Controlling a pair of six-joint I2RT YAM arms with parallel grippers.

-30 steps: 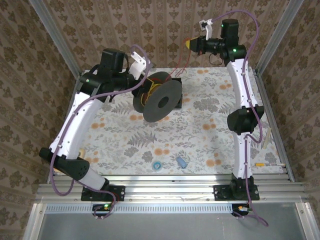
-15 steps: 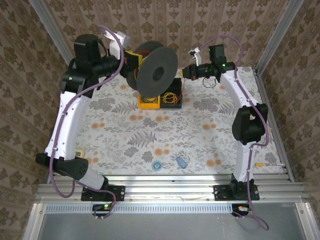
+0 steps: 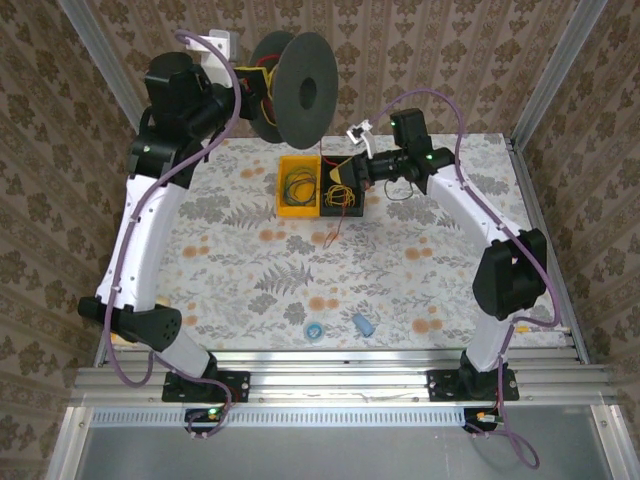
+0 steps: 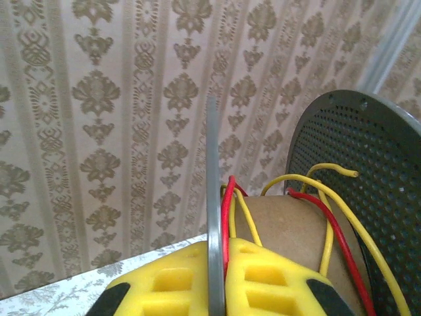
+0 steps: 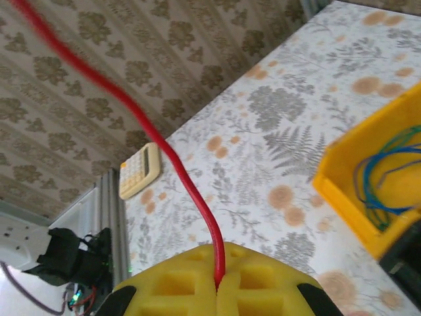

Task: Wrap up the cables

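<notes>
Next, my right gripper will move across from the black bin toward the yellow bin and release the red cable, since it runs that way up to the spool.
My left gripper is raised high near the back wall, shut on one flange of the dark grey round spool. In the left wrist view the yellow fingers clamp the thin grey flange, with red wire and yellow wire wound over the cardboard core. My right gripper hovers over the bins, shut on the red cable. That cable runs from the closed pads up and to the left. A loose red end hangs down to the table.
A yellow bin with coiled green and blue wires sits beside a black bin of yellow wires at the back centre. A calculator lies by the left rail. A blue tape roll and a small blue piece lie near the front.
The left arm has swung the spool up and back, from low over the bins to high by the wall. The right gripper came down and left toward the bins with the red cable.
</notes>
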